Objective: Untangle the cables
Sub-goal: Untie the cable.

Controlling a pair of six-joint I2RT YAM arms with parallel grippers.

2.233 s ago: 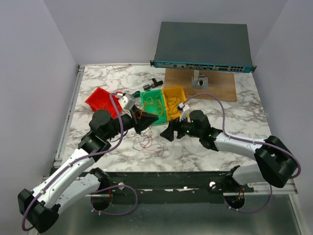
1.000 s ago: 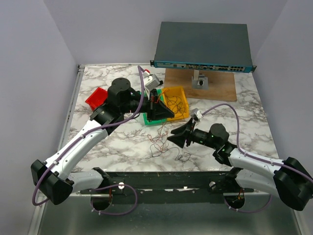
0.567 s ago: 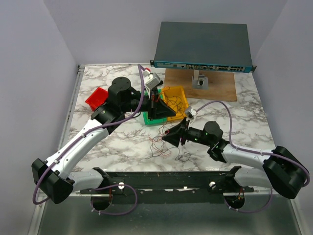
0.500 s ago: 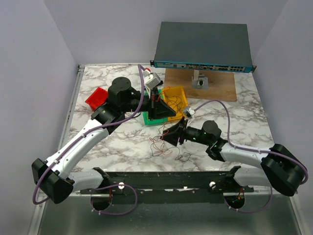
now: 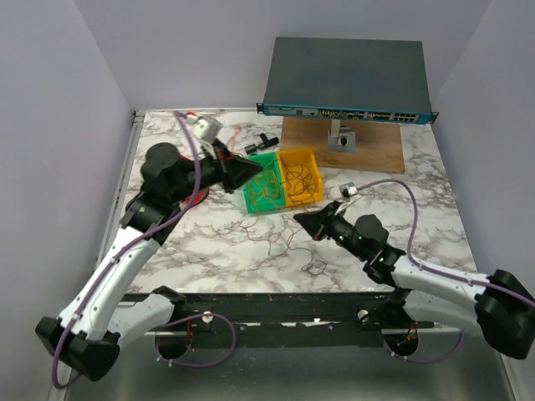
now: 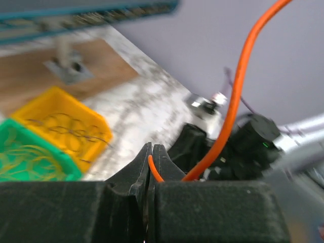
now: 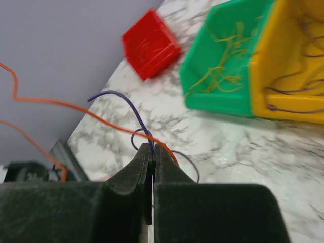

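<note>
The right gripper goes to the right in the top view next, tilting down over empty marble, since the orange cable [image 6: 237, 91] crosses the dark purple one.
The cables are thin wires. Loose strands [image 5: 276, 242] lie on the marble in front of the bins, and a small coil [image 5: 314, 267] lies near the front edge. My left gripper [image 5: 253, 170] hangs raised, left of the green bin. In the left wrist view, the left gripper [image 6: 152, 148] is shut on an orange cable [image 6: 237, 91] that arcs up and away. My right gripper [image 5: 299, 219] is low over the table, below the yellow bin. In the right wrist view, the right gripper [image 7: 153, 147] is shut on a dark purple cable [image 7: 121, 100], and an orange cable [image 7: 76, 109] crosses its tips.
A green bin [image 5: 266, 190] and a yellow bin [image 5: 301, 177] with wires in them stand side by side mid-table. The red bin [image 7: 151, 44] stands left, mostly hidden behind my left arm in the top view. A network switch [image 5: 347, 79] on a wooden board [image 5: 368, 150] is at the back, with a black connector [image 5: 266, 140] nearby.
The left arm swung left and back from over the bins, still holding the orange cable. The right gripper closed on the purple cable and shifted slightly right.
</note>
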